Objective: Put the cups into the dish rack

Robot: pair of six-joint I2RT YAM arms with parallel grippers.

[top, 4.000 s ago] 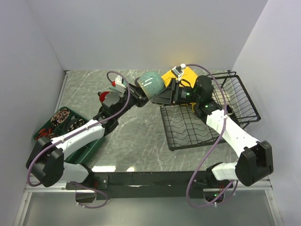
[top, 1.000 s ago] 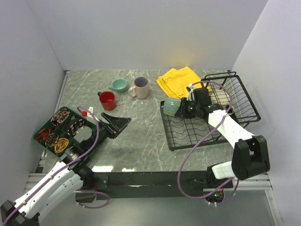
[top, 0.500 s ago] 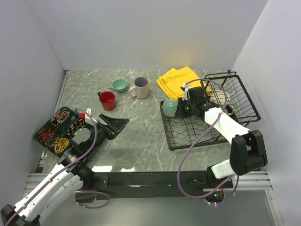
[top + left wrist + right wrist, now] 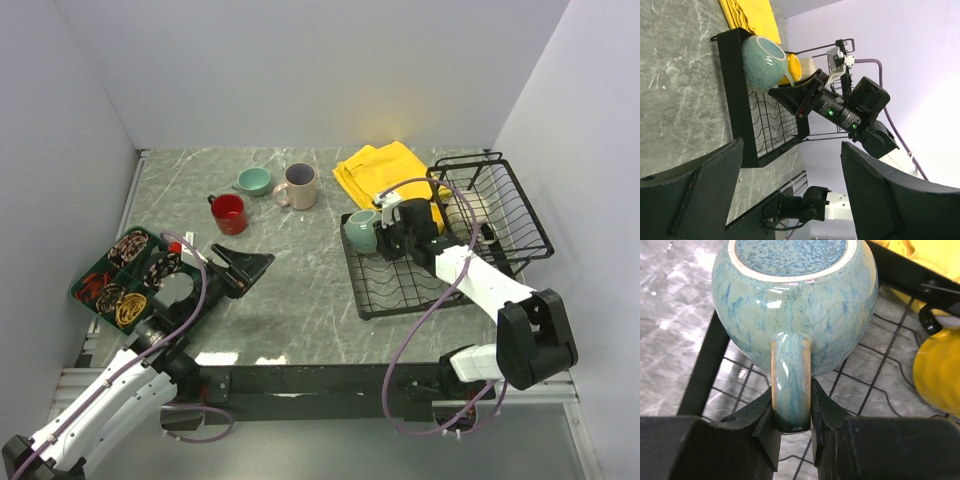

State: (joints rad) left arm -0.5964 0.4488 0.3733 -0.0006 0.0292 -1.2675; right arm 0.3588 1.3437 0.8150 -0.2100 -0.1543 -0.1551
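My right gripper will next move down toward the bare wires lying free below beside the yellow mug, setting the grey-teal mug down to let go of its handle.
My right gripper is shut on the handle of the grey-teal mug. The mug's base is turned toward the wrist camera, over the far-left corner of the black dish rack. A yellow mug sits in the rack just beside it. On the table to the far left stand a red mug, a small teal cup and a beige-pink mug. My left gripper hangs open and empty, well above the table's left middle.
A yellow cloth lies behind the rack's left corner. The rack's raised wire basket is at the right by the wall. A dark green compartmented tray with small items sits at the left edge.
My right gripper has carried the grey-teal mug down and to the right, to the rack's far-left corner. The left arm has moved left and down.
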